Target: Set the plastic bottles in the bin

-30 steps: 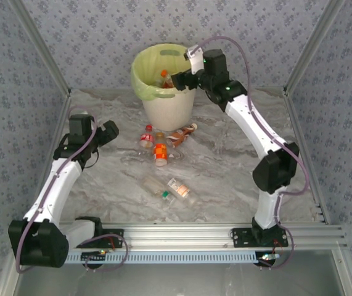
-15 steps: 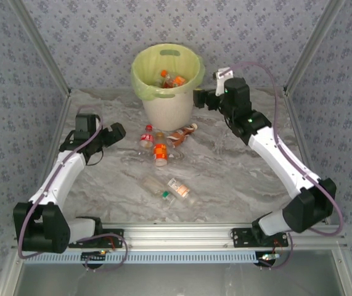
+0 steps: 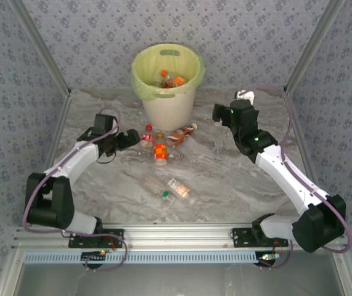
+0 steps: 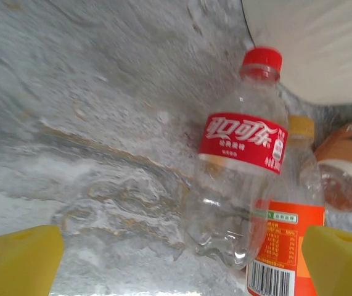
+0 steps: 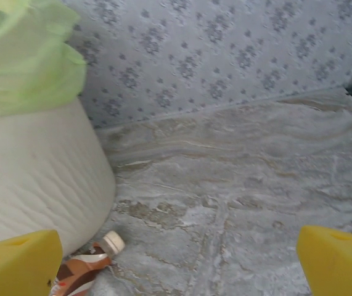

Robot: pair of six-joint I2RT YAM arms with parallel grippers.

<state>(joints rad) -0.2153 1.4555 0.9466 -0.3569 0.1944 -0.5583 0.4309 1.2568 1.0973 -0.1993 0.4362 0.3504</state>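
Observation:
My left gripper lowers toward the cluster and onto the bottle's clear body below the red label (image 3: 145,145) (image 4: 230,194) next, as its open fingers still hover short of that bottle.
The cream bin (image 3: 167,105) with its yellow-green bag stands at the back of the table, several bottles inside it (image 3: 171,79). In front of it lies a cluster: a red-labelled clear bottle (image 3: 146,136) (image 4: 240,160), an orange-labelled bottle (image 3: 160,152) (image 4: 286,240) and a brown-labelled bottle (image 3: 183,133) (image 5: 83,271). Two more bottles (image 3: 171,188) lie nearer the front. My left gripper (image 3: 126,139) (image 4: 182,262) is open and low, just left of the red-labelled bottle, whose base lies between its yellow pads. My right gripper (image 3: 216,113) (image 5: 179,265) is open and empty, right of the bin (image 5: 34,185).
Patterned walls and aluminium posts enclose the marble table (image 3: 225,172) on three sides. A rail (image 3: 182,234) runs along the front edge. Bare marble spreads to the right of the bin and under the right arm.
The right gripper withdrew from over the bin, swinging right and down, empty. The left gripper moved right and lower toward the red-labelled bottle.

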